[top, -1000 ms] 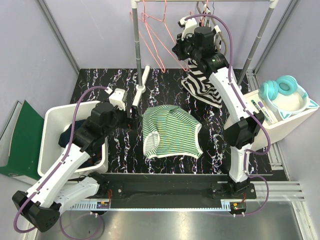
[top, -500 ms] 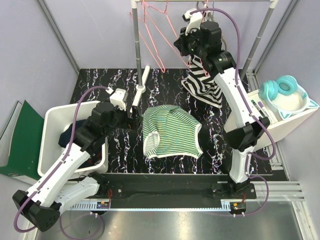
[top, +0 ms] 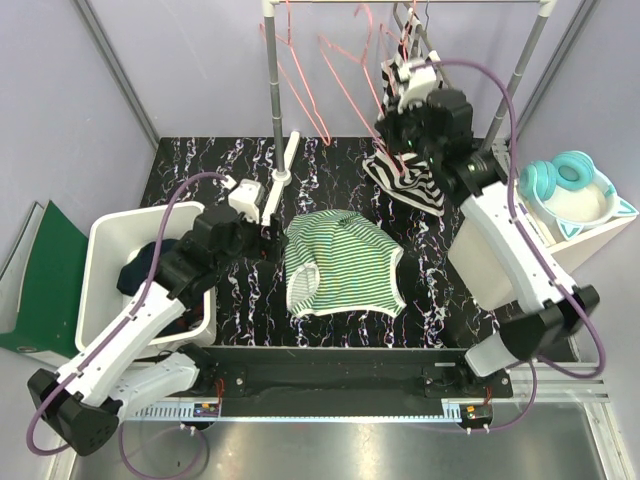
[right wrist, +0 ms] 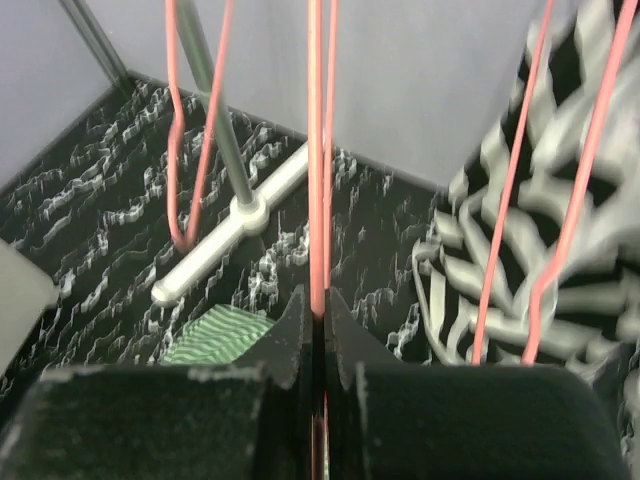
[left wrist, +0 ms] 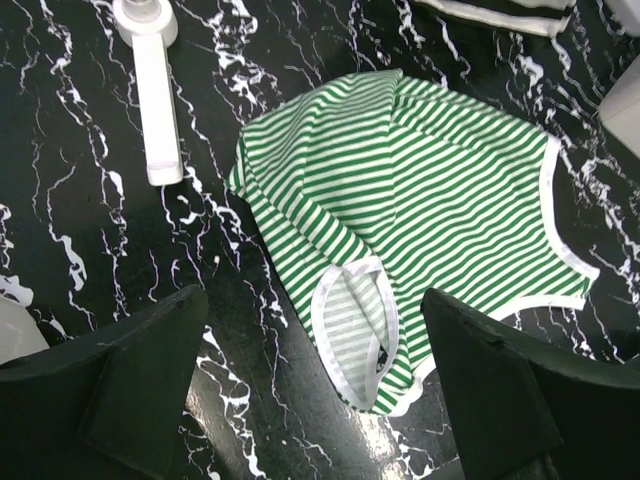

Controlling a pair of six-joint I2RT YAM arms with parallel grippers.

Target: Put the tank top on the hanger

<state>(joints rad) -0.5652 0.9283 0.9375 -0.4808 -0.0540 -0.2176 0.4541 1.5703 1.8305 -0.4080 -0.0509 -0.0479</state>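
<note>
Next, my left gripper moves down, back and to the right in the top view onto the narrow strap beside the armhole, as its open fingers fit astride it.
The green-and-white striped tank top (top: 345,262) lies flat on the black marbled table, and it also shows in the left wrist view (left wrist: 420,190). My left gripper (top: 275,238) is open and empty just above the top's left edge, its fingers (left wrist: 130,370) wide apart either side of a white-trimmed armhole (left wrist: 355,325). My right gripper (top: 390,105) is up by the rack, shut on a thin salmon-pink wire hanger (right wrist: 316,150). The wire runs straight up from between the closed jaws. Other pink hangers (top: 300,70) hang to the left.
A bold black-and-white striped garment (top: 405,170) hangs right beside the right gripper. The rack's pole (top: 272,90) and white foot (top: 285,165) stand at the back. A white bin (top: 100,250) holding a dark garment is at the left, and teal headphones (top: 560,180) are at the right.
The right arm has swung to the right and towards the front, with the hanger wire in its jaws. The left gripper has edged slightly towards the tank top.
</note>
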